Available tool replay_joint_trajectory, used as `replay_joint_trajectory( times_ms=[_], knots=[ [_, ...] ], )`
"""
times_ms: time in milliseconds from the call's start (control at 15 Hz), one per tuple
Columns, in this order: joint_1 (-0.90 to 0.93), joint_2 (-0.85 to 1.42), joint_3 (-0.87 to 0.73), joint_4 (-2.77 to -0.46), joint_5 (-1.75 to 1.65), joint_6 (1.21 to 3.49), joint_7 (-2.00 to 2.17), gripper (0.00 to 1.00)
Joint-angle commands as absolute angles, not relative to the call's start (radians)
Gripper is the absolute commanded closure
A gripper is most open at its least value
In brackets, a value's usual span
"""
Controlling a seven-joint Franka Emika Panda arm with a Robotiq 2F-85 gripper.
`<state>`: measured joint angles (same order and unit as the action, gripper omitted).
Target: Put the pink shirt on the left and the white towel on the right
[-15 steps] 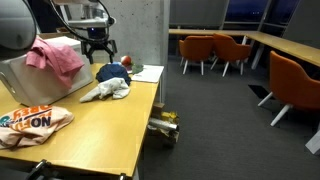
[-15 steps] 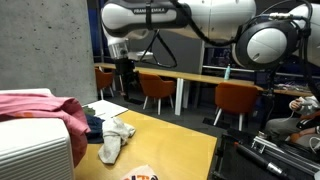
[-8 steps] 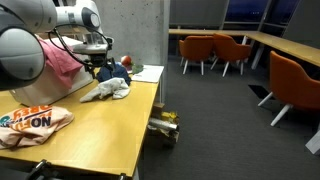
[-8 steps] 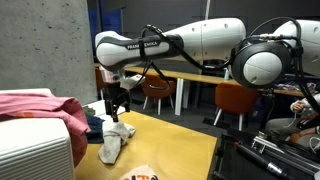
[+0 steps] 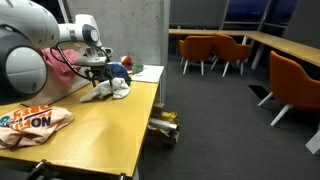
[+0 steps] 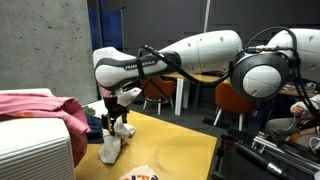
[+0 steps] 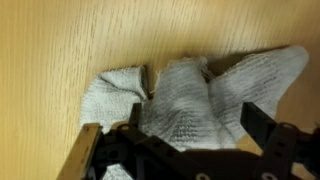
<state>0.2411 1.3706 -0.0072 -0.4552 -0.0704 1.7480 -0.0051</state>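
I should lower my gripper a little more over the middle of the white towel. Then I should close on its raised fold (image 5: pixel 103 86) (image 7: pixel 189 108), which is already between my open fingers.
The white towel (image 5: pixel 113 90) lies crumpled on the wooden table (image 5: pixel 110 130), also seen in an exterior view (image 6: pixel 110 148). In the wrist view it lies in the lower part of the frame (image 7: pixel 180 95). My gripper (image 7: pixel 195 118) is open, with its fingers down on either side of the towel's middle. It shows low over the towel in both exterior views (image 5: pixel 100 82) (image 6: pixel 116 124). The pink shirt (image 5: pixel 58 64) (image 6: pixel 40 105) is draped over a white box (image 6: pixel 35 150), behind and beside the arm.
An orange and white printed shirt (image 5: pixel 35 122) lies near the table's front. A blue garment (image 5: pixel 118 70) and a sheet of paper (image 5: pixel 148 72) lie beyond the towel. Orange chairs (image 5: pixel 215 50) and desks stand across the room. The table edge (image 5: pixel 150 120) is near the towel.
The arm has come down from above the table and its open gripper now sits on the white towel. The towel and shirts have not moved.
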Motion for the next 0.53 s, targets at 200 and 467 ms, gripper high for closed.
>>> replay_joint_trajectory(
  times_ms=[200, 467],
  knots=[
    [0.247, 1.410, -0.020, -0.432, -0.085, 1.762, 0.010, 0.38],
    [0.249, 1.398, -0.020, -0.445, -0.084, 1.759, 0.015, 0.70]
  ],
)
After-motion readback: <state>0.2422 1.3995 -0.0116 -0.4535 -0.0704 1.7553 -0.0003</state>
